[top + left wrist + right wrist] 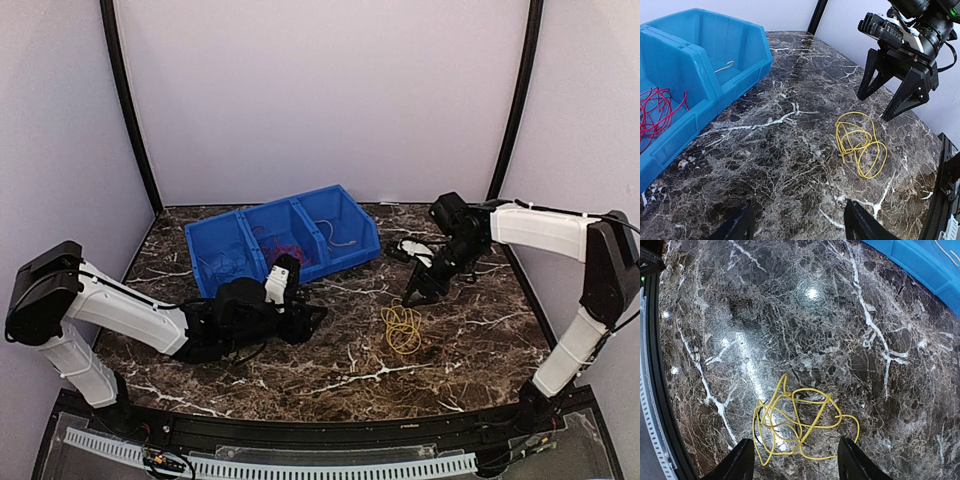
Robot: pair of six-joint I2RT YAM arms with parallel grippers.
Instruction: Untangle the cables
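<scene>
The diagonal piece of the yellow cable [799, 444] is below my right gripper, between its open fingers. I need to move my right gripper down onto that piece of cable next and close it.
A loose tangle of yellow cable [402, 328] lies on the marble table right of centre; it also shows in the left wrist view [860, 142] and the right wrist view [797, 422]. Red cables [290, 248] lie in the middle compartment of the blue bin, also seen in the left wrist view [657, 112]. My right gripper [418, 297] hangs open and empty just above the yellow cable, its jaws straddling it in its own view [792, 467]. My left gripper [318, 318] is open and empty, low over the table left of the yellow cable [800, 227]. No dark blue cable is clearly visible.
The blue three-compartment bin [345, 262] stands at the back centre-left. A thin pale wire [725, 66] lies in its right compartment, and thin wire [222, 262] in its left one. The black table rim [652, 390] runs along the near edge.
</scene>
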